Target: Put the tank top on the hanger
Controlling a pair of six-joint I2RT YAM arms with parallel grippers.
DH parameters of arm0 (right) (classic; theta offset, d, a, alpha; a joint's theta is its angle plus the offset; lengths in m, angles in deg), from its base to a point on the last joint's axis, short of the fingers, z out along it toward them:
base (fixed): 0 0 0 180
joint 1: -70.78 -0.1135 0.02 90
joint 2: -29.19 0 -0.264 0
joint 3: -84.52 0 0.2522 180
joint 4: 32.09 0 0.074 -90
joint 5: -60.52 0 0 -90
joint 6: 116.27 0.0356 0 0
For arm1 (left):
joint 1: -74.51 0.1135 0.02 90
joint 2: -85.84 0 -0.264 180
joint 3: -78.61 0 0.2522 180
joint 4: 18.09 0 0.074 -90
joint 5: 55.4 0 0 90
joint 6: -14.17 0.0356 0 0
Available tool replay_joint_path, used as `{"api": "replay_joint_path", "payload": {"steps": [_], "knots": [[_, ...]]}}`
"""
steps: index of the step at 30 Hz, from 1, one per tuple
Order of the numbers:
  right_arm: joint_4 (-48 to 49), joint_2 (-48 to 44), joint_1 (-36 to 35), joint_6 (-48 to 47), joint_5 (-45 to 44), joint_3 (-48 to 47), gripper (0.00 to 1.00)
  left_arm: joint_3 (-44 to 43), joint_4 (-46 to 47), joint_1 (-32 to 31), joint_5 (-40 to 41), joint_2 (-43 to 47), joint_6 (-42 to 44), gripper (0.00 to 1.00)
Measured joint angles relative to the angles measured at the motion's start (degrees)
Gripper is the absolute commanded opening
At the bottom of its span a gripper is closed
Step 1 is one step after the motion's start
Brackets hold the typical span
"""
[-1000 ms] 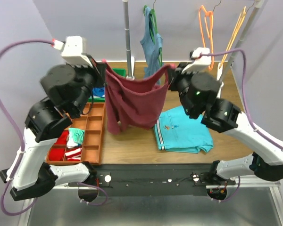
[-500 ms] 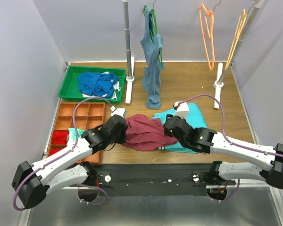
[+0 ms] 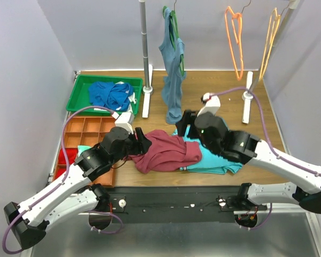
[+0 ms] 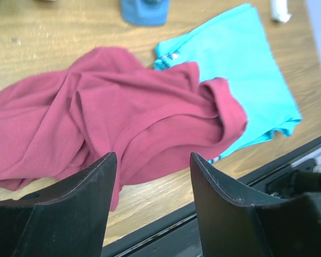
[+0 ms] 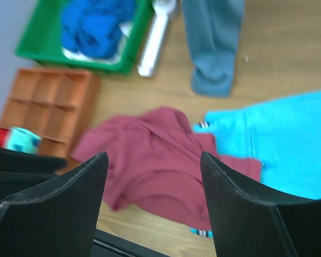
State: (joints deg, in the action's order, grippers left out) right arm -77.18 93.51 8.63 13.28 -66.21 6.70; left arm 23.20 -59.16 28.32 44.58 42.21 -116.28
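I will next raise my right gripper outward, to the right in the top view, onto the orange hanger's bar (image 3: 240,45), which hangs above and outward of it, still empty.
The maroon tank top (image 3: 168,152) lies crumpled on the table, its right edge overlapping the turquoise garment (image 3: 220,156). My left gripper (image 3: 142,143) stands open just left of it, nothing between the fingers; in the left wrist view the tank top (image 4: 134,115) lies beyond the open gripper (image 4: 152,158). My right gripper (image 3: 185,124) hovers open above its far right side; below this gripper (image 5: 154,156) the tank top (image 5: 160,160) lies free. The orange hanger (image 3: 235,40) hangs empty on the rail at the back right.
A grey-blue top on a green hanger (image 3: 173,64) hangs at the back centre, and a paler yellow-orange hanger (image 3: 270,37) hangs at the far right. A green tray (image 3: 77,96) with blue cloth and an orange compartment box (image 3: 91,140) stand on the left. White rack bases (image 3: 247,96) flank the back.
A second ago both grippers held the tank top up, spread between them. They brought it down to the table, let go and opened; it now lies in a heap.
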Motion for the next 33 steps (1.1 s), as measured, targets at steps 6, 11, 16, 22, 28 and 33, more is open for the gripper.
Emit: {"api": "replay_joint_path", "payload": {"steps": [6, 11, 16, 22, 28, 33], "knots": [[-0.5, 6.6, 0.0, -11.2, -4.9, -23.4, 0.75, -4.1, -1.6, 0.0, 0.0, 1.9, 0.1, 0.66], [3.1, 10.6, 1.9, -23.5, -10.1, -33.7, 0.75, -7.2, -3.5, 0.0, 0.6, 3.5, 1.0, 0.66], [2.3, 19.6, 16.0, -29.1, -7.2, -45.7, 0.75, -11.1, -6.9, 0.0, 1.9, 5.1, 2.8, 0.67], [0.1, 25.7, 25.4, -32.2, -3.1, -50.8, 0.75, -13.4, -10.8, 0.0, 4.1, 8.0, 4.5, 0.67], [-0.7, 27.8, 35.4, -33.2, 1.2, -57.4, 0.75, -14.3, -14.8, 0.0, 5.0, 10.6, 5.1, 0.67], [-0.8, 28.8, 41.2, -34.0, 5.0, -60.3, 0.75, -14.5, -16.7, 0.0, 5.0, 11.9, 5.1, 0.67]]}}
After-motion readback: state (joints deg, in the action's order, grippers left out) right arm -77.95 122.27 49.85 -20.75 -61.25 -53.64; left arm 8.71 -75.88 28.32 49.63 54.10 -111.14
